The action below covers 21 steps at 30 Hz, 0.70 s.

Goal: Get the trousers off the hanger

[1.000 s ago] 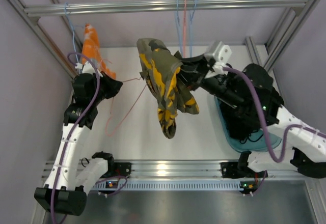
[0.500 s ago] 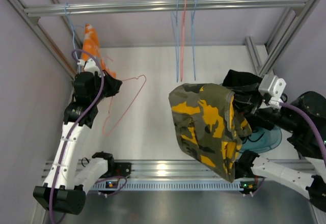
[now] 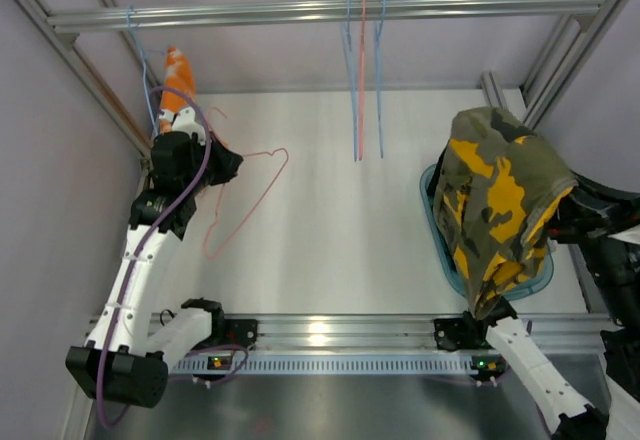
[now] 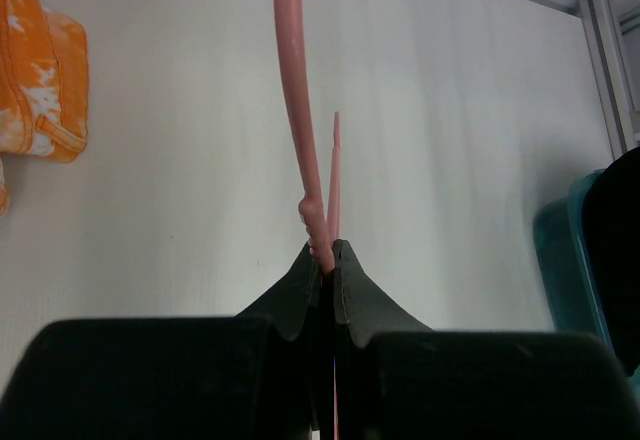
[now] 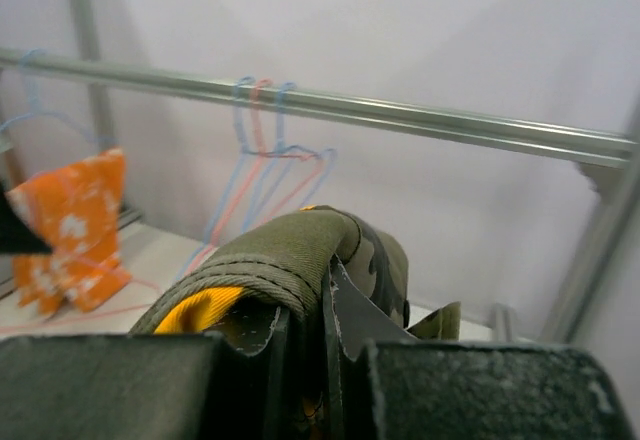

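My right gripper tips down, lowers and goes outward over the teal bin's far end [image 3: 437,180] next, as the camouflage trousers [image 3: 497,205] are clear of the bare pink hanger.
The camouflage trousers [image 3: 497,205], olive with yellow and dark patches, hang from my right gripper [image 5: 305,305], which is shut on their waistband [image 5: 290,250] above the teal bin [image 3: 440,250] at the right; in the top view the gripper is at the right edge of the cloth. My left gripper [image 3: 222,165] is shut on a bare pink wire hanger [image 3: 250,200], held at the left over the white table; the wire [image 4: 300,130] runs up from the pinched fingertips [image 4: 328,260]. The black trousers are not clearly in view.
An orange-and-white garment [image 3: 180,85] hangs on a blue hanger at the rail's left end. Three empty hangers, blue and pink [image 3: 362,80], hang mid-rail [image 3: 330,8]. Frame posts stand at both sides.
My right arm has swung the camouflage trousers from the middle, off the pink hanger, to the right over the teal bin. The left gripper has kept the bare hanger, shifting slightly.
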### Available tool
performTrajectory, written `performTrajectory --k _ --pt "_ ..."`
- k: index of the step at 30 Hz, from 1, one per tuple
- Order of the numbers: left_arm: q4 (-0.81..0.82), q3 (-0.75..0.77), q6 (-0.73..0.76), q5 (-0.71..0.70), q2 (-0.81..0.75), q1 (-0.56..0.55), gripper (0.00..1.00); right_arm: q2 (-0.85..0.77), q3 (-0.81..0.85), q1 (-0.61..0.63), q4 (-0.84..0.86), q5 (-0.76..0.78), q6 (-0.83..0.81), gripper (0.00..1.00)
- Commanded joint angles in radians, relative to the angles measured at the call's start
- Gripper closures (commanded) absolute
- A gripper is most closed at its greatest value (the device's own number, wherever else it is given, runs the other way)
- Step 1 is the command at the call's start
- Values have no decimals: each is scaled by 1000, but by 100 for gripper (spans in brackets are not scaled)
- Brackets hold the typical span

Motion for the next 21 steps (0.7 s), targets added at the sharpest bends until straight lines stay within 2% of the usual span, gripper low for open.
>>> performTrajectory --k 1,9,18,21 --pt "28 49 0 4 -10 -11 100 -11 102 -109 79 232 44 100" --pt "28 49 -5 4 -35 -14 100 -20 145 -278 -10 418 18 100" --pt "28 31 -23 8 -53 -15 100 -25 65 -365 -100 627 -64 100" --pt "28 22 -28 7 -59 -15 100 -28 32 -375 -94 645 -78 100"
